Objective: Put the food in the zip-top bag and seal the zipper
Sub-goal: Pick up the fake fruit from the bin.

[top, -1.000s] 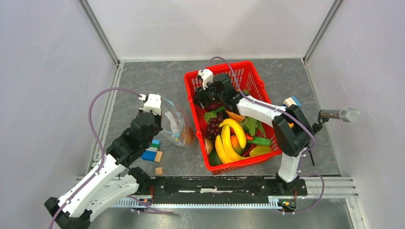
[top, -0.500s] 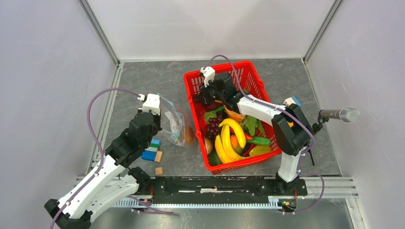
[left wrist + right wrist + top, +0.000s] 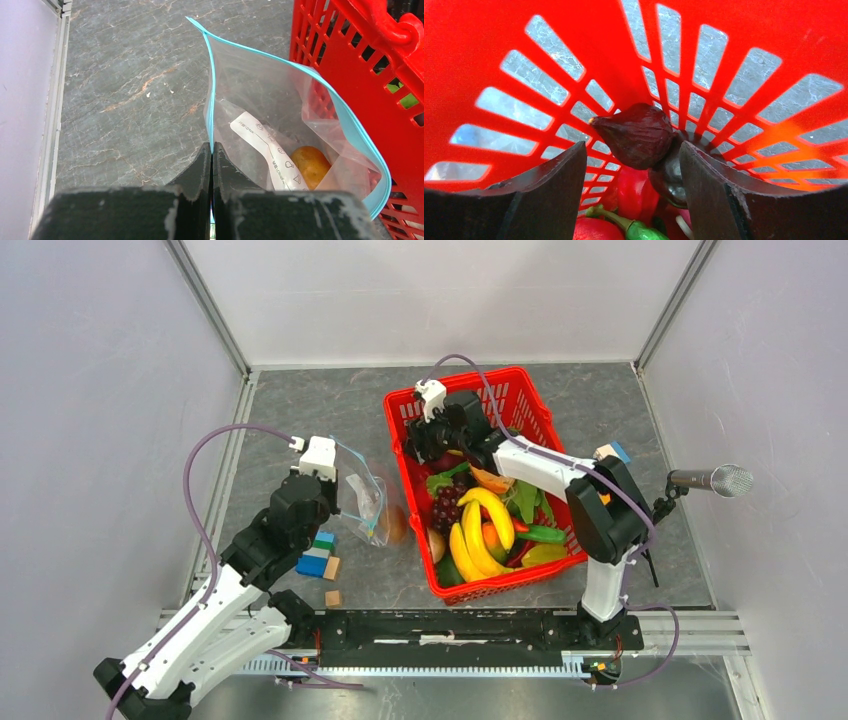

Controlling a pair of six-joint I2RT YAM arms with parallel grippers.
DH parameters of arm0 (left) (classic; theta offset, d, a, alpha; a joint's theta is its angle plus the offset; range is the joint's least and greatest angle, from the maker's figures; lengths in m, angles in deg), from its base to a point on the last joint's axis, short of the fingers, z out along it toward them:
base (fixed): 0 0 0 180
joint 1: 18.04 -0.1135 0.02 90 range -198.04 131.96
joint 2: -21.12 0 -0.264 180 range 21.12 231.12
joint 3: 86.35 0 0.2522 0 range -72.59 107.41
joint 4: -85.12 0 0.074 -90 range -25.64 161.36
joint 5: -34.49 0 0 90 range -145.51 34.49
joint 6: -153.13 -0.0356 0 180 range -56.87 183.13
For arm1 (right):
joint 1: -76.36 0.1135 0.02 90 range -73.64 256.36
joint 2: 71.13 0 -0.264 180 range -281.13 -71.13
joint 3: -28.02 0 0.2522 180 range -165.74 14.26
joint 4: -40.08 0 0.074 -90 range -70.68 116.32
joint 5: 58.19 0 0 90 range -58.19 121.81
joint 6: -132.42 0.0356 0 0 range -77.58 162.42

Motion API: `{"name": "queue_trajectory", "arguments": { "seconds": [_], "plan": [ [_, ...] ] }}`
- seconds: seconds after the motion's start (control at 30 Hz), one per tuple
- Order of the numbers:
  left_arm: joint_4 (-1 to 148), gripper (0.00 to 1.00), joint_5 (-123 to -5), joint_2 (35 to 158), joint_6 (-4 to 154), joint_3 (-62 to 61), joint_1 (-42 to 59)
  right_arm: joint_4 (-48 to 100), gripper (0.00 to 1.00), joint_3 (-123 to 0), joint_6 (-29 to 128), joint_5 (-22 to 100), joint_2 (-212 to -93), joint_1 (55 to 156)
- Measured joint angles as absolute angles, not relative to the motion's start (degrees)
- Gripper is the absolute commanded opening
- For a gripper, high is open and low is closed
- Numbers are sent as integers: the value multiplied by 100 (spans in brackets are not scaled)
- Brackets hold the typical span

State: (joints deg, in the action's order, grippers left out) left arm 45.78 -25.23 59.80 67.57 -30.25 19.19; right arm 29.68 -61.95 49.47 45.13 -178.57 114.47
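Note:
My right gripper should go down slightly to the dark purple piece next, because the piece is just below it. Then my right gripper should close across its rounded body point(image 3: 638, 138).
My left gripper point(image 3: 212, 150) is shut on the light-blue zipper point(image 3: 210, 107) edge of the clear zip-top bag point(image 3: 280, 120), holding its mouth open next to the red basket; a brown potato-like piece point(image 3: 311, 165) and a white packet lie inside. The bag point(image 3: 366, 502) shows left of the basket in the top view. My right gripper point(image 3: 633, 162) is open inside the basket's far left corner, its jaws either side of a dark purple piece point(image 3: 636, 134), above a red pepper point(image 3: 636, 192). Bananas point(image 3: 480, 525), grapes point(image 3: 446, 505) and green food fill the basket.
The red basket point(image 3: 530, 410) stands right of the bag, its wall point(image 3: 360, 60) close to the bag's mouth. Coloured blocks point(image 3: 318, 558) and small wooden cubes point(image 3: 333, 597) lie near the left arm. A microphone point(image 3: 712, 480) juts in at the right wall.
My right gripper has shifted slightly back and left in the basket's far corner. The left gripper and the bag have hardly moved.

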Motion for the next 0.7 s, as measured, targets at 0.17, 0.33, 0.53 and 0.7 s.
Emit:
{"name": "queue_trajectory", "arguments": {
  "seconds": [0.17, 0.33, 0.53, 0.7],
  "plan": [
    [4578, 2, -2564, 6013, 6757, -3025, 1893, 2961, 69, -6341, 4944, 4476, -18084, 11455],
    [4576, 2, -2566, 6013, 6757, -3025, 1893, 3018, 58, -6341, 4955, 4365, -18112, 11462],
    [4576, 2, -2571, 6013, 6757, -3025, 1876, 3166, 52, -6341, 4909, 4301, -18206, 11477],
    [4576, 2, -2573, 6011, 6760, -3025, 1867, 3365, 31, -6243, 4990, 4207, -18230, 11477]
  ]
}}
